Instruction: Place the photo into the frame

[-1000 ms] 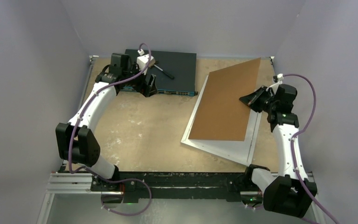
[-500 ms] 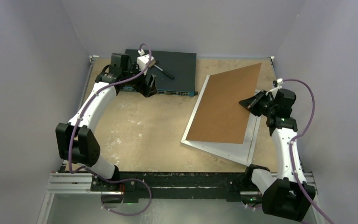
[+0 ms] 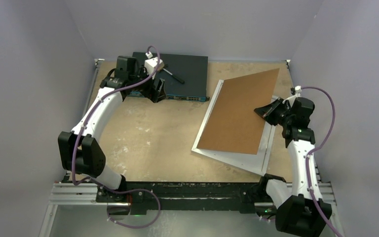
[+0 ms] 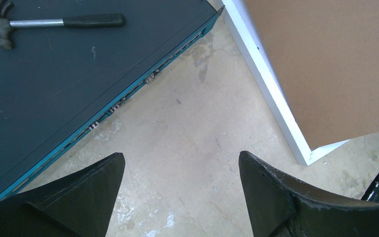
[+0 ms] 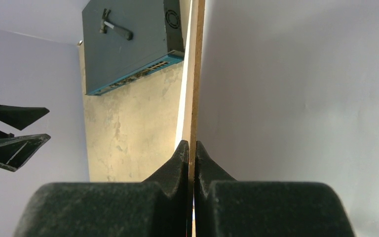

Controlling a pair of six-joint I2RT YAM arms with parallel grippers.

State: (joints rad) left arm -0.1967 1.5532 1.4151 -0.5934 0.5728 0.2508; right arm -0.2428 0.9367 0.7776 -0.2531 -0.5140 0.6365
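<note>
The board's opposite edge already sits within the white border (image 4: 271, 89), so next I will lower my right gripper toward the frame's uncovered inside below it and release the board.
The frame (image 3: 237, 159) lies flat on the right half of the table, its white border (image 4: 271, 89) showing in the left wrist view. A plain brown backing board (image 3: 239, 111) slants above it and covers most of it. My right gripper (image 3: 263, 110) is shut on the board's right edge; in the right wrist view the thin board edge (image 5: 196, 74) runs between the closed fingers (image 5: 177, 163). My left gripper (image 3: 157, 95) hangs open over bare table (image 4: 181, 160) at the near edge of the dark box, holding nothing. The photo is not in view.
A dark flat network switch box (image 3: 187, 69) sits at the back centre with a small hammer (image 3: 173, 75) lying on top of it. Grey walls close in the table on the left, back and right. Bare tabletop (image 3: 148, 138) lies between the arms.
My right gripper has moved slightly nearer and to the right with the board, whose far corner has swung a little lower. The left arm has not moved.
</note>
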